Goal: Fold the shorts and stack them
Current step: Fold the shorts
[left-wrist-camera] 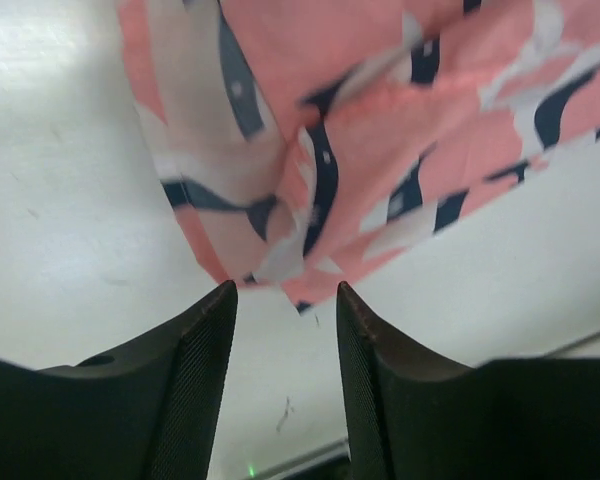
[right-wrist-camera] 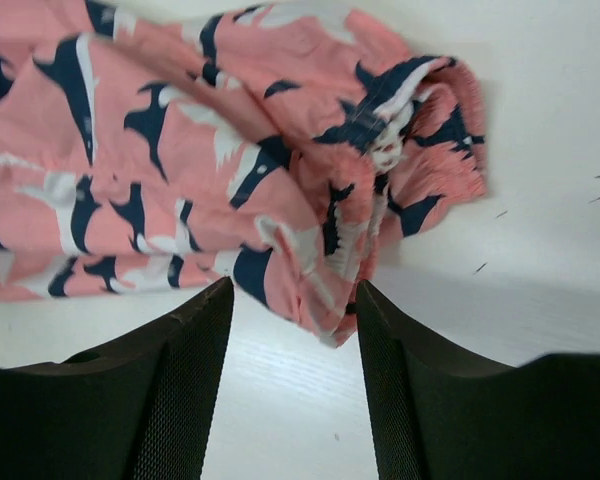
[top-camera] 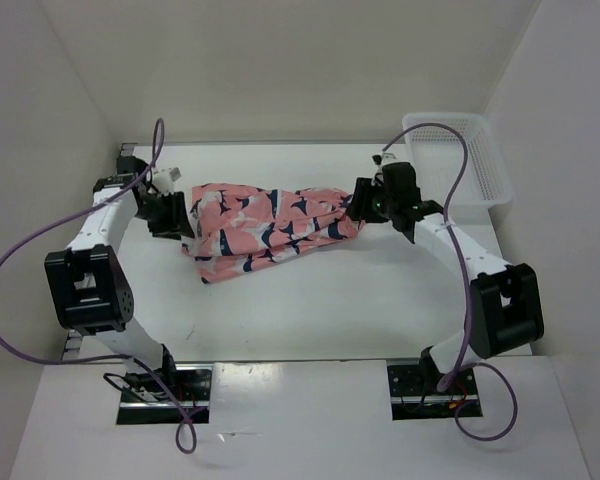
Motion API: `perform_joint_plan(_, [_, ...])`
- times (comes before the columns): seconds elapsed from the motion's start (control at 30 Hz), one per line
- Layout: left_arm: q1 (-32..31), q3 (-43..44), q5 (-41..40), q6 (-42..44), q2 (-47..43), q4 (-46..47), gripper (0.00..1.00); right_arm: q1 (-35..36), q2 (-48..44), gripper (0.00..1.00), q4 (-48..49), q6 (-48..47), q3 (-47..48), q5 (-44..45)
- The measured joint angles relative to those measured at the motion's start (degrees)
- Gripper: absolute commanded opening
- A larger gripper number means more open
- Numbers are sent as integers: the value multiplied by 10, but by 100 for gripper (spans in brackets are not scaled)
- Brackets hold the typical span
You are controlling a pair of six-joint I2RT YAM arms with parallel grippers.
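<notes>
My left gripper moves down and across onto the shorts' raised fold point(top-camera: 199, 242) point(left-wrist-camera: 306, 188) next, as this lies below its open fingers and to their right in the top view.
The coral-pink shorts point(top-camera: 270, 228) with navy and white whale shapes lie rumpled and stretched left to right across the far middle of the table. My left gripper point(top-camera: 183, 225) is open at their left end; in the left wrist view point(left-wrist-camera: 285, 290) a hanging fold of the shorts point(left-wrist-camera: 370, 150) sits just ahead of the open jaws. My right gripper point(top-camera: 360, 208) is open at their right end; in the right wrist view point(right-wrist-camera: 295, 290) a bunched edge of the shorts point(right-wrist-camera: 280, 170) dips between the fingertips, not pinched.
A white plastic mesh basket point(top-camera: 458, 158) stands at the back right, close to my right arm. White walls close in the table at back and sides. Purple cables loop over both arms.
</notes>
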Motion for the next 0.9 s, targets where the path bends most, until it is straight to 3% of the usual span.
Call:
perform_joint_plan(0.2, [5, 59, 6, 0, 89, 64, 54, -55, 41, 62, 34, 68, 8, -48])
perform_joint_plan(0.47, [-28, 36, 15, 0, 155, 69, 55, -72, 135, 62, 22, 109, 29, -125])
perform_joint_plan(0.67, [-37, 19, 21, 0, 158, 69, 13, -72, 134, 62, 16, 123, 29, -149])
perform_joint_plan(0.77, [-37, 19, 24, 0, 159, 70, 1, -72, 133, 63, -1, 126, 29, -158])
perform_joint_plan(0.9, [-37, 19, 27, 0, 159, 71, 0, -72, 126, 66, -23, 126, 26, -163])
